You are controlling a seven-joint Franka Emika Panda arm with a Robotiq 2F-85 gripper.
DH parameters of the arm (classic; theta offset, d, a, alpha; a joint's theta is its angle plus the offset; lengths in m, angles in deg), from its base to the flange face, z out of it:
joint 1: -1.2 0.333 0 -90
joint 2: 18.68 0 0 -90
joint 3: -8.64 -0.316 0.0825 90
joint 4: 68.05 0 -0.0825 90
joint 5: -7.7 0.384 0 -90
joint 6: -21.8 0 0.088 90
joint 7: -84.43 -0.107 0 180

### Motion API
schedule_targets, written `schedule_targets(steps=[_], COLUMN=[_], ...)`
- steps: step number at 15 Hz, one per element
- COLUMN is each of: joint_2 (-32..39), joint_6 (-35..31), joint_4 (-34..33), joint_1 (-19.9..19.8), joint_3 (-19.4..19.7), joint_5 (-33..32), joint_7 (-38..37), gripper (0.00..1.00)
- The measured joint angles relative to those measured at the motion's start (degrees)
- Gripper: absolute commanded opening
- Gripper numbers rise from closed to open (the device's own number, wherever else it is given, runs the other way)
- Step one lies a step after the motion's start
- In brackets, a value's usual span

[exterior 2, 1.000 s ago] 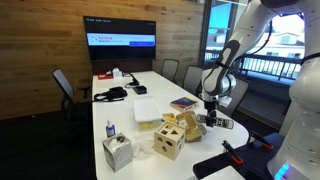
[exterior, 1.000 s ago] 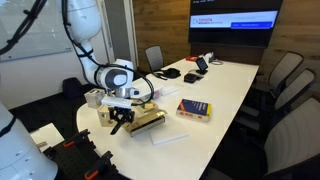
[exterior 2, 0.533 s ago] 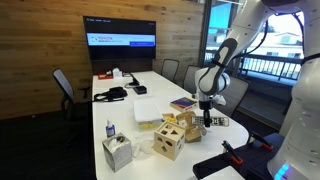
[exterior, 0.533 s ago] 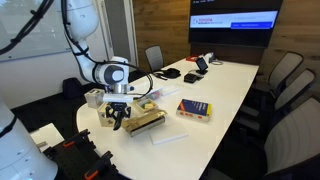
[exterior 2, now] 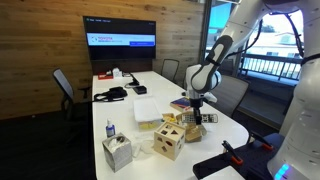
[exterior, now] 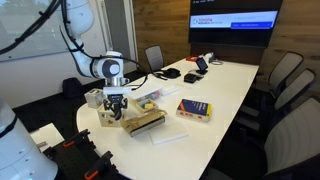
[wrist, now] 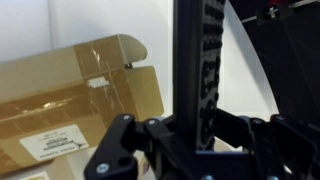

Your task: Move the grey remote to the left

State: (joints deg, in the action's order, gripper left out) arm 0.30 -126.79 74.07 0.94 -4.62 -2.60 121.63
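Observation:
Next, my gripper carries the grey remote across, past the wooden cube toy, and releases it on the crumpled white plastic by the white tray.
The grey remote (wrist: 200,60) is a long dark bar with rows of buttons, standing upright between my fingers in the wrist view. My gripper (wrist: 195,135) is shut on it. In both exterior views the gripper (exterior: 113,108) (exterior 2: 195,112) hangs well above the white table, next to a flat cardboard box (exterior: 143,121) (wrist: 70,105). In exterior view 2 the remote shows plainly, a long bar with rows of buttons held crosswise in the gripper.
A wooden cube toy (exterior 2: 167,143), a tissue box (exterior 2: 117,152) and a small bottle (exterior 2: 109,129) stand at the table's end. A book (exterior: 194,109) lies mid-table. Cables, devices (exterior: 190,74) and office chairs (exterior: 285,75) are farther off, below a wall screen.
The gripper has carried the remote sideways along the table's end, from over the cardboard box towards the wooden blocks at the edge.

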Motion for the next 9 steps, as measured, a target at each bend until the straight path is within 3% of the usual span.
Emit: schedule_targets(steps=[5,9], joint_2=[1.3,4.9], joint_6=[5.0,10.0], joint_4=[-6.7,-15.7], joint_1=[6.3,9.6], joint_3=[-1.1,-1.2], joint_5=[-2.3,-2.9], joint_7=[-0.4,-0.4], gripper=[0.04,0.04])
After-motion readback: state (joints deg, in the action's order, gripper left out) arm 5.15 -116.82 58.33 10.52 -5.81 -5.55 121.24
